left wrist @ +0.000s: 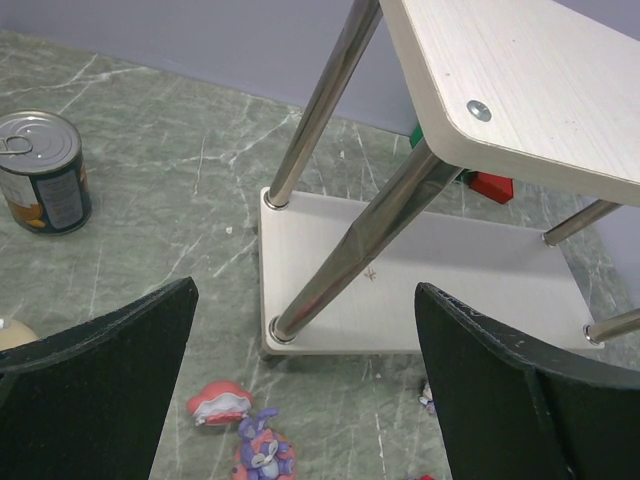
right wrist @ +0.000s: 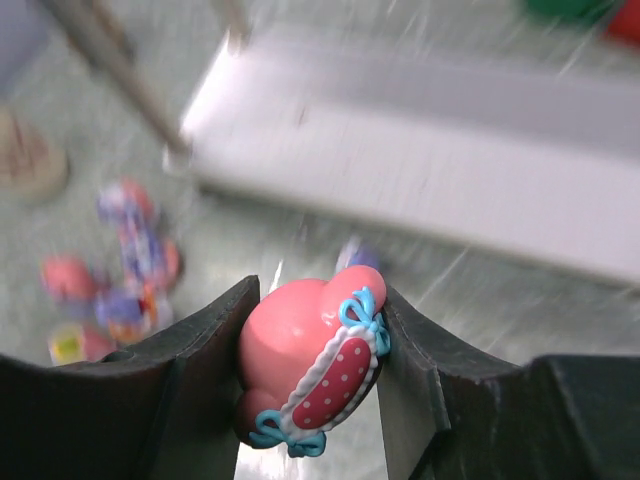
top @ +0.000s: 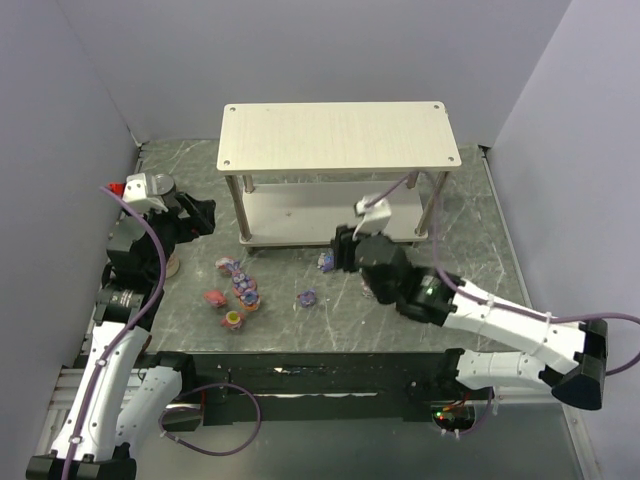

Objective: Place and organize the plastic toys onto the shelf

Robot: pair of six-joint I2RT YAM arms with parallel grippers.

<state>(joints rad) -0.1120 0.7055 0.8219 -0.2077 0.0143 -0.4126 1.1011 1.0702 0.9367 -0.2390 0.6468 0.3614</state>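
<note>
The robot's right gripper will next raise the toy it holds, carry it outward to the near side of the upper board and release it there, because that space is empty.
The shelf (top: 340,135) stands at the back of the table with pale boards and silver posts; its lower board (left wrist: 450,290) shows in the left wrist view. My right gripper (top: 345,250) is in front of the lower board, shut on a pink hooded toy (right wrist: 310,365) with a dotted red face and blue bows. Several plastic toys (top: 238,292) lie in a loose group on the table at front left, two purple toys (top: 307,297) apart. My left gripper (top: 205,215) is open and empty, left of the shelf; a red hooded toy (left wrist: 220,402) and a purple rabbit toy (left wrist: 262,452) lie below it.
A dark tin can (left wrist: 42,172) stands on the table left of the shelf. A beige object (top: 172,265) lies by the left arm. Red and green things (left wrist: 488,183) sit behind the shelf. Grey walls close in the table on three sides.
</note>
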